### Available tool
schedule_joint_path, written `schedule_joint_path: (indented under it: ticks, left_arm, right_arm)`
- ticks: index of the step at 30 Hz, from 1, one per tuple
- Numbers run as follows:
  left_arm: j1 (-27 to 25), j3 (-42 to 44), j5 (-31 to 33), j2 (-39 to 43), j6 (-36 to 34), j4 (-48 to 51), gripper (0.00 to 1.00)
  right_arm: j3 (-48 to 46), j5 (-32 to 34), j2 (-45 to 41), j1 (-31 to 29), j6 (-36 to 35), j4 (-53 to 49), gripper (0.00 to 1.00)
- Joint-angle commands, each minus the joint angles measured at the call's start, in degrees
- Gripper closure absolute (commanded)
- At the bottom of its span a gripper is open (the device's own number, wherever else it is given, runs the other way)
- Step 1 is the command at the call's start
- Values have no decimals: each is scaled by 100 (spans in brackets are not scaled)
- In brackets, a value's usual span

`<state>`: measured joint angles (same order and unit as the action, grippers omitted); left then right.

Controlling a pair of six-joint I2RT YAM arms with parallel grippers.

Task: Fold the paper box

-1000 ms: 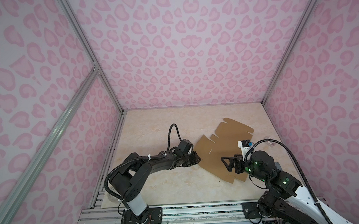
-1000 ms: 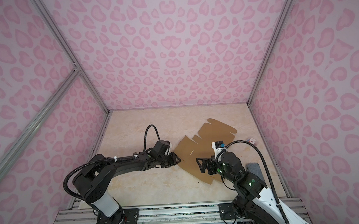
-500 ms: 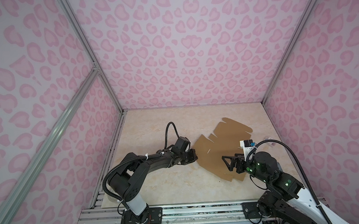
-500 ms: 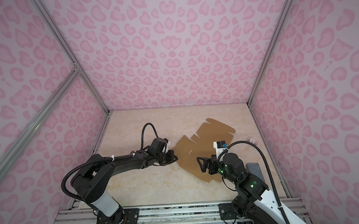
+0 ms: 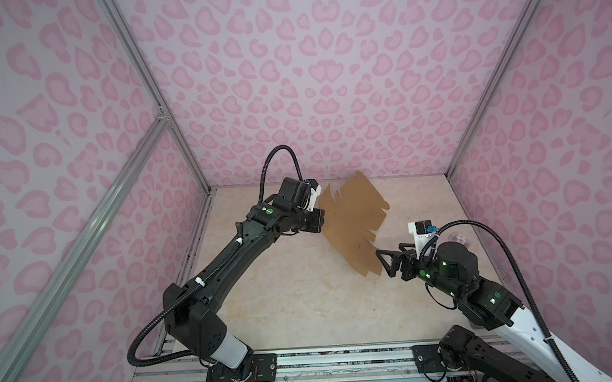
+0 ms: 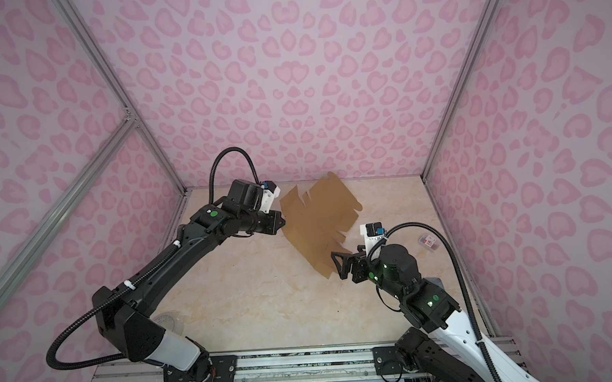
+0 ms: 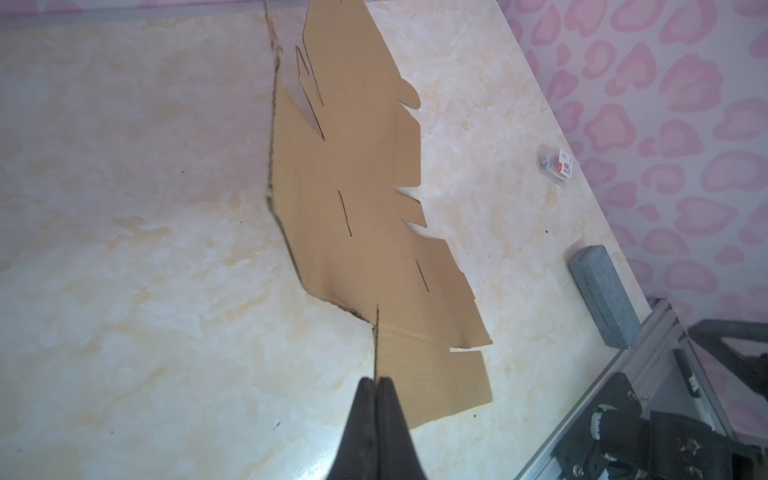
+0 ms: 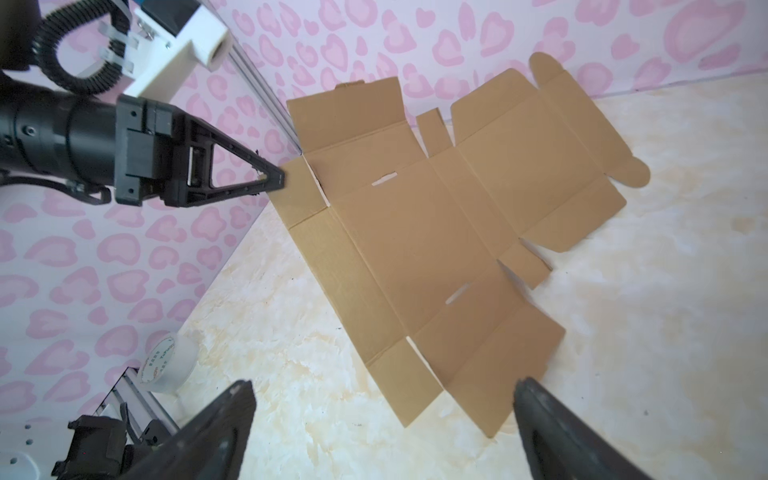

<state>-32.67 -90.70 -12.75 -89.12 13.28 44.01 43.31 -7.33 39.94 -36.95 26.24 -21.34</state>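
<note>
Next, my left gripper turns, swings the sheet [image 8: 436, 232] back over the tabletop nearer my base and releases its pinched flap, since the sheet's far flaps stand by the rear wall.
The paper box [image 5: 355, 221] [image 6: 318, 216] is a flat brown die-cut sheet with flaps and slits. It hangs tilted, left side raised off the table and lower corner down by the right arm. My left gripper [image 6: 282, 223] [image 7: 376, 380] is shut on the sheet's left edge flap, with the cardboard edge pinched between the fingertips. In the right wrist view its tip [image 8: 276, 180] bites the flap beside the sheet [image 8: 436, 232]. My right gripper [image 5: 384, 264] [image 8: 382, 386] stands open at the sheet's lower corner, with nothing between its fingers.
A small clear packet with a red-white label [image 5: 459, 240] [image 7: 557, 164] lies near the right wall. A grey block [image 7: 602, 295] sits by the front rail on the right. A white tape roll [image 8: 166, 365] stands at the front left corner. Pink walls enclose three sides.
My left gripper has shut on the sheet's left flap and risen toward the back, lifting the sheet from flat to tilted. The right gripper stays open and has risen a little.
</note>
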Motion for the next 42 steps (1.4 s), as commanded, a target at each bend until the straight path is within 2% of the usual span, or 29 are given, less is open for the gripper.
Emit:
schedule_joint_path:
  ticks: [1, 4, 9, 17, 21, 24, 26, 28, 32, 39, 42]
  left_arm:
    - [-44, -583, -259, 108, -1068, 1143, 96]
    - [-152, -1128, -537, 163, -1450, 1487, 96]
    - [-482, -1924, -365, 230, -1879, 1893, 96]
    - [-841, -2430, -60, 1000, -2659, 1862, 96]
    - [-1282, -2493, -429, 1246, -3241, 2185, 96]
    - [-1444, -2476, -989, 1212, -3581, 2434, 96]
    - [-1442, -2482, -1510, 1092, -3781, 2591, 96]
    - [-1436, -2480, -1743, 913, -4021, 2707, 96]
    - [-1351, -2447, -1268, 366, -4383, 2736, 96]
    - [-489, -2414, -1628, -577, -4618, 2246, 96]
    - [-230, -2356, -1545, -992, -4574, 1846, 95]
  right_arm:
    - [328, -285, 252, -50, -507, -198, 1]
    - [628, -54, 275, -50, -664, -404, 2]
    - [1195, 458, 257, -50, -941, -810, 2]
    - [2050, 1089, 104, -47, -1450, -1358, 3]
    - [2385, 1389, 198, -15, -1535, -1618, 3]
    - [2565, 1599, 243, -11, -1526, -1757, 3]
    - [2546, 1705, 174, 1, -1491, -1718, 3]
    - [2502, 1728, 127, -2, -1449, -1688, 3]
    - [2338, 1458, 150, 1, -1402, -1716, 3]
    - [1811, 997, 225, 4, -1248, -1732, 2]
    - [1504, 826, 191, 8, -1095, -1603, 2]
